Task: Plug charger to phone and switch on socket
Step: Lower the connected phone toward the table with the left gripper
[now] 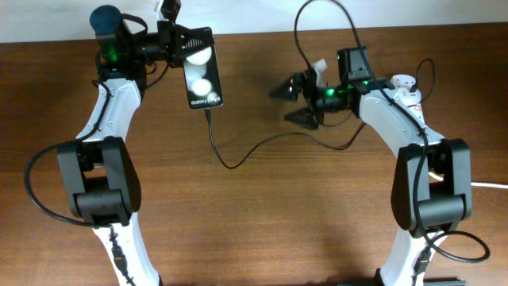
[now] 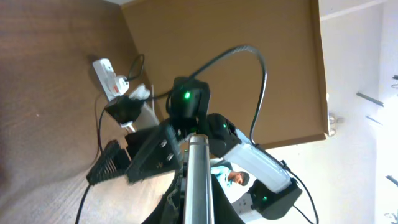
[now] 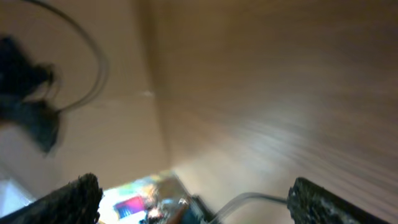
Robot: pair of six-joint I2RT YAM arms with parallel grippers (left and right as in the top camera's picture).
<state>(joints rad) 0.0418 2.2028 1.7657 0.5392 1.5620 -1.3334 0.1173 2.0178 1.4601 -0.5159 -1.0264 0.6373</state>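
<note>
The tabletop is clear below my left gripper and to its right in the overhead view, so I need to carry the phone [image 1: 202, 73] across and back next, lower it and release it.
The black phone [image 1: 202, 73] shows two glare spots and white lettering at its near end. My left gripper [image 1: 176, 40] is shut on its far end at the table's back edge. In the left wrist view the phone [image 2: 199, 165] is edge-on between the jaws [image 2: 198, 214]. The thin black charger cable [image 1: 230, 163] meets the phone's near end, seemingly plugged in, and loops right toward the white adapter [image 1: 321, 67]. My right gripper [image 1: 279, 106] is open and empty, right of the phone. The white socket [image 1: 403, 82] lies partly under the right arm and shows in the left wrist view [image 2: 107, 73].
The right wrist view is blurred: the open fingers [image 3: 193, 199] frame a bright, many-coloured patch of background and a stretch of cable [image 3: 249, 200]. A brown board [image 2: 249, 62] stands at the table's right side. A thick white cord [image 1: 488, 184] leaves at the right edge.
</note>
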